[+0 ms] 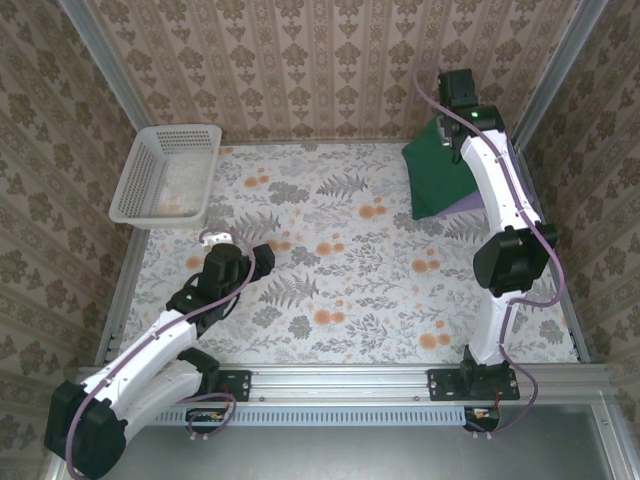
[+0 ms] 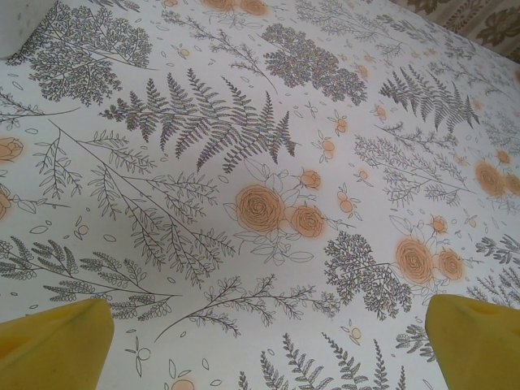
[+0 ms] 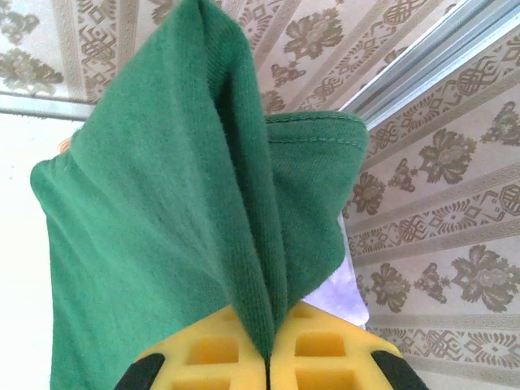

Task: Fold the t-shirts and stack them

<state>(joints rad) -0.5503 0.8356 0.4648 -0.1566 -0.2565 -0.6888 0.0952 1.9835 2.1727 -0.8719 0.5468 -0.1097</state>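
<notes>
Lilac cloth peeks out uncovered beside the green t-shirt, so the robot's right gripper next needs to carry the fold over that lilac strip [image 3: 343, 294] toward the side, lower it and let it go.
The dark green t-shirt [image 1: 437, 172] is bunched at the back right of the table, partly lifted. My right gripper [image 3: 268, 345] is shut on a fold of the green t-shirt [image 3: 187, 211], its yellow fingers [image 3: 333, 349] pressed together on the cloth. A strip of the lilac t-shirt [image 1: 470, 205] lies under the green one, and the lilac cloth [image 3: 341, 296] peeks out beside the fingers. My left gripper [image 2: 268, 341] hangs open over bare tablecloth at the left middle, with nothing between its yellow fingertips [image 2: 53, 345].
A white lattice basket [image 1: 168, 175] stands at the back left corner. The floral tablecloth [image 1: 340, 260] covers the table between the arms. Papered walls with metal posts close in the back and sides.
</notes>
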